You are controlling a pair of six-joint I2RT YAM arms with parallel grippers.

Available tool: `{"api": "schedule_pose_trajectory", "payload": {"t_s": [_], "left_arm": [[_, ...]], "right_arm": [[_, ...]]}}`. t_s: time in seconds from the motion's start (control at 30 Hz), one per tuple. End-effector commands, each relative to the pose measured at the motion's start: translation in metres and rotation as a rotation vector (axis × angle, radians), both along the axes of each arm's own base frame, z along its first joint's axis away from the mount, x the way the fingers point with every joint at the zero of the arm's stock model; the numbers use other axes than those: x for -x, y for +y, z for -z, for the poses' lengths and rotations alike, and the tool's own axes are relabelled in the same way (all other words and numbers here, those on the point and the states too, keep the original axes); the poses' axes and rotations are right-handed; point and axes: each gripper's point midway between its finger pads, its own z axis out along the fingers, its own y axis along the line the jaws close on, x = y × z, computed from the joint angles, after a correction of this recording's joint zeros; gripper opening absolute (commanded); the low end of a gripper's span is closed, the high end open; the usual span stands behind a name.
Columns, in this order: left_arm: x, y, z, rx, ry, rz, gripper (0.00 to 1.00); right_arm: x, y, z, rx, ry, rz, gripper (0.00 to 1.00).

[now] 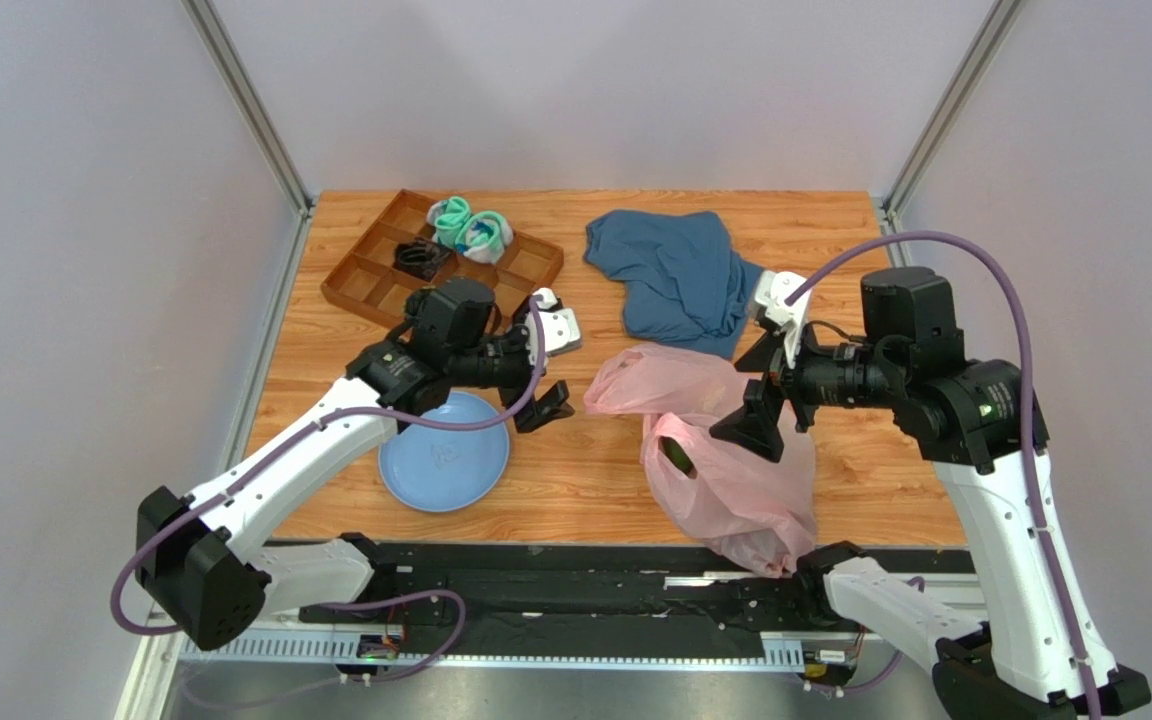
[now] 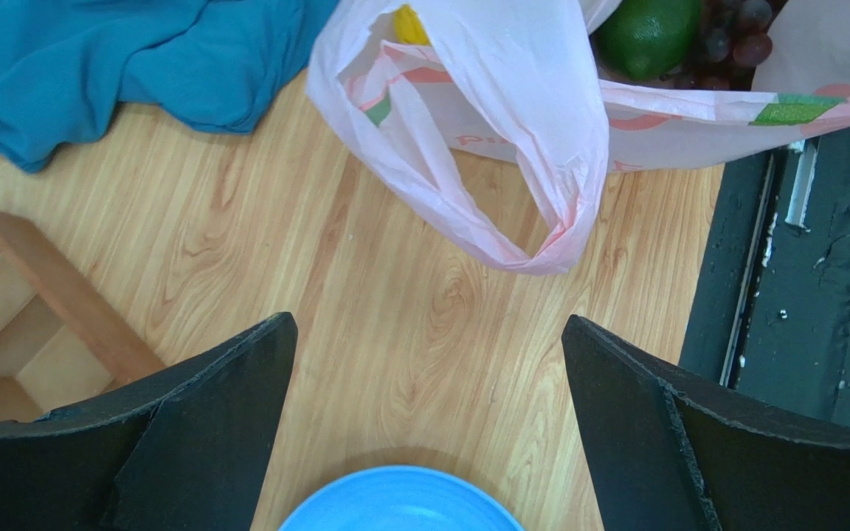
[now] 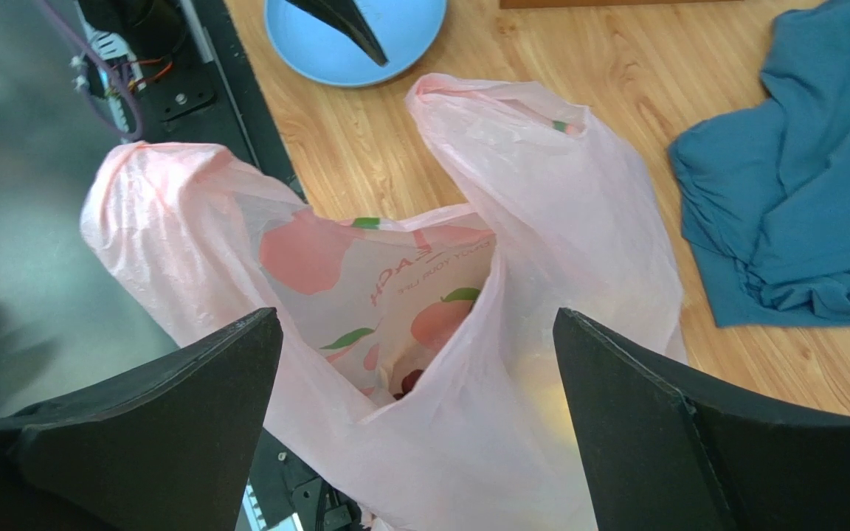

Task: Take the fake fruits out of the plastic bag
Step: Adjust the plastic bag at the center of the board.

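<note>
The bag's jutting handle tip [image 1: 599, 398] [image 2: 551, 251] lies to my open left gripper's right in the top view, so next my left gripper should move across the bare wood onto it.
The pink plastic bag [image 1: 740, 480] lies crumpled on the wood at the front right, its lower end over the table's near edge. Its mouth gapes, and a dark green fruit [image 1: 680, 450] shows inside. In the left wrist view a green fruit [image 2: 649, 33], purple grapes [image 2: 734, 44] and a bit of yellow fruit [image 2: 410, 24] sit in the bag [image 2: 507, 122]. My right gripper [image 1: 760, 375] [image 3: 416, 321] hangs open just above the bag [image 3: 452, 277], gripping nothing. My left gripper [image 1: 552, 365] [image 2: 424, 332] is open and empty over bare wood, left of the bag.
A blue plate [image 1: 444, 453] [image 2: 396, 503] [image 3: 352, 39] lies under the left gripper. A dark blue cloth [image 1: 672, 270] [image 3: 806, 166] lies behind the bag. A wooden divided tray [image 1: 387, 270] with teal socks [image 1: 470, 225] stands at the back left. A black rail [image 1: 582, 578] runs along the near edge.
</note>
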Motion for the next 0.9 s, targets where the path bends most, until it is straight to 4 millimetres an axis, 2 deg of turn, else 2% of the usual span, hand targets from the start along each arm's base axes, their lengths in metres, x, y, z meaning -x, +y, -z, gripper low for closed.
{"api": "schedule_pose_trajectory", "payload": {"t_s": [0.0,0.2,0.23,0.33,0.5,0.67,0.7,0.77,0.8,0.83,0.87], "left_arm": [[-0.007,-0.024,-0.008,0.034,-0.096,0.088,0.98],[0.005,-0.046,-0.006,0.050,-0.083,0.173,0.95],[0.007,-0.048,-0.001,0.041,-0.071,0.185,0.94],[0.013,-0.054,0.006,0.027,-0.062,0.213,0.91],[0.008,-0.055,0.009,0.027,-0.055,0.170,0.80],[-0.001,-0.057,0.006,0.038,-0.065,0.125,0.67],[-0.004,-0.058,0.004,0.042,-0.073,0.118,0.60],[-0.007,-0.059,0.007,0.031,-0.068,0.116,0.53],[-0.007,-0.059,0.008,0.022,-0.067,0.117,0.41],[-0.008,-0.060,0.010,0.018,-0.058,0.119,0.32],[-0.008,-0.060,0.010,0.010,-0.050,0.119,0.11]], "right_arm": [[0.013,0.011,-0.006,0.019,-0.023,-0.103,0.97],[0.036,0.020,0.005,0.049,0.003,-0.211,0.96],[0.039,0.020,0.009,0.051,0.015,-0.219,0.96],[0.044,0.024,0.006,0.030,0.023,-0.241,0.95],[0.044,0.030,-0.011,-0.001,-0.030,-0.273,0.95],[0.041,0.045,-0.006,-0.010,-0.004,-0.336,0.94],[0.041,0.048,-0.006,-0.016,-0.002,-0.350,0.93],[0.037,0.058,-0.005,-0.016,-0.005,-0.377,0.88],[0.035,0.062,-0.006,-0.014,-0.013,-0.384,0.82],[0.032,0.064,-0.008,-0.011,-0.024,-0.383,0.61],[0.023,0.067,-0.006,0.005,0.000,-0.349,0.51]]}}
